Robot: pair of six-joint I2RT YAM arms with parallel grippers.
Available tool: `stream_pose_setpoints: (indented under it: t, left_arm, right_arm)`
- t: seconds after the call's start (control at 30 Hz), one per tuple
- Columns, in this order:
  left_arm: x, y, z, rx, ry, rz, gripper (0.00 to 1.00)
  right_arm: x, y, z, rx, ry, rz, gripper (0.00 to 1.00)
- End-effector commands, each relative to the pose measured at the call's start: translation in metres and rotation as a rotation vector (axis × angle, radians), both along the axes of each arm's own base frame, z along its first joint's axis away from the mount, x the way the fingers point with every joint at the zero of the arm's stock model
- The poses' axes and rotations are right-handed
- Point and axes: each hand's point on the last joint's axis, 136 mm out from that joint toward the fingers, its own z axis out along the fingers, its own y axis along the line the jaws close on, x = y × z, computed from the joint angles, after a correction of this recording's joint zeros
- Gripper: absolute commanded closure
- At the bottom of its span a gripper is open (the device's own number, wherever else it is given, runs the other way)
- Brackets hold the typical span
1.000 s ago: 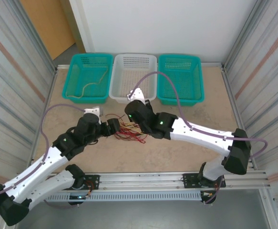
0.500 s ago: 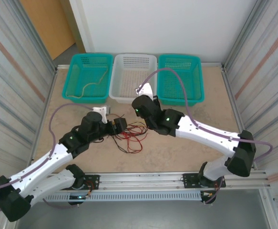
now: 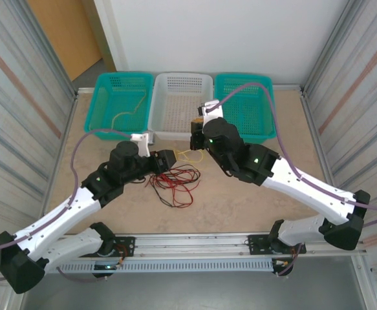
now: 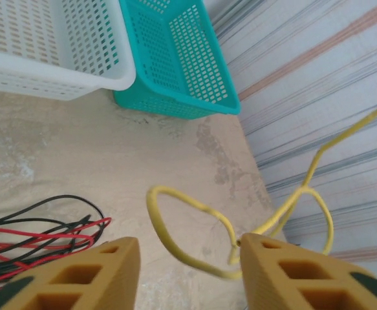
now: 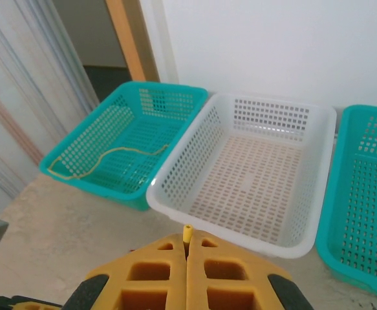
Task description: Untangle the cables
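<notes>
My right gripper swings the yellow cable's end toward the teal basket's near edge next to draw out the loops, then I release it.
A tangle of red and black cables [image 3: 175, 181] lies on the table between the arms, and its edge [image 4: 46, 234] shows in the left wrist view. My right gripper [image 3: 196, 137] is shut on the end of a yellow cable [image 5: 187, 231], just in front of the white basket [image 5: 253, 161]. The yellow cable [image 3: 188, 154] hangs down from it towards the tangle. My left gripper [image 3: 167, 159] is open at the tangle's upper edge. A loop of the yellow cable [image 4: 210, 210] crosses the gap of the left gripper [image 4: 188, 248] and touches its right finger [image 4: 285, 268].
Three baskets stand in a row at the back. The left teal basket [image 3: 107, 87] holds one tan cable [image 3: 120, 117], the white basket [image 3: 182, 81] is in the middle, and the right teal basket [image 3: 266, 87] completes the row. Corrugated walls close both sides.
My right gripper has risen towards the white basket, drawing the yellow cable out of the tangle. The left gripper has shifted right, its jaws narrower, and the red and black cables lie uncovered.
</notes>
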Motion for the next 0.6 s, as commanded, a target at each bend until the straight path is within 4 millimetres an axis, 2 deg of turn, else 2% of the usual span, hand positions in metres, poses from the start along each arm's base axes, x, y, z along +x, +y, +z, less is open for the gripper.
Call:
stream_pose_setpoints:
  t: [0.0,0.1,0.23,0.4,0.47,0.57]
  left_arm:
    - [-0.006,-0.009,0.019,-0.077,-0.044,-0.048,0.57]
    - [-0.009,-0.016,0.019,-0.100,-0.027,-0.082,0.59]
    - [-0.006,-0.016,0.008,-0.078,-0.002,-0.071,0.72]
    - [-0.004,-0.015,0.008,-0.094,-0.007,-0.067,1.00]
    - [-0.003,-0.009,0.011,-0.099,-0.016,-0.039,1.00]
    - [0.001,0.016,0.010,-0.142,-0.032,0.056,1.00]
  right_arm:
    - [-0.005,-0.010,0.020,0.061,-0.010,0.001,1.00]
    - [-0.005,-0.014,0.021,0.068,-0.011,-0.006,1.00]
    - [-0.009,-0.017,0.023,0.103,-0.009,0.009,1.00]
    - [-0.008,-0.032,0.023,0.138,-0.002,-0.018,1.00]
    - [-0.002,-0.050,0.023,0.150,0.005,-0.077,1.00]
    - [0.014,-0.101,0.012,0.238,0.057,-0.195,1.00]
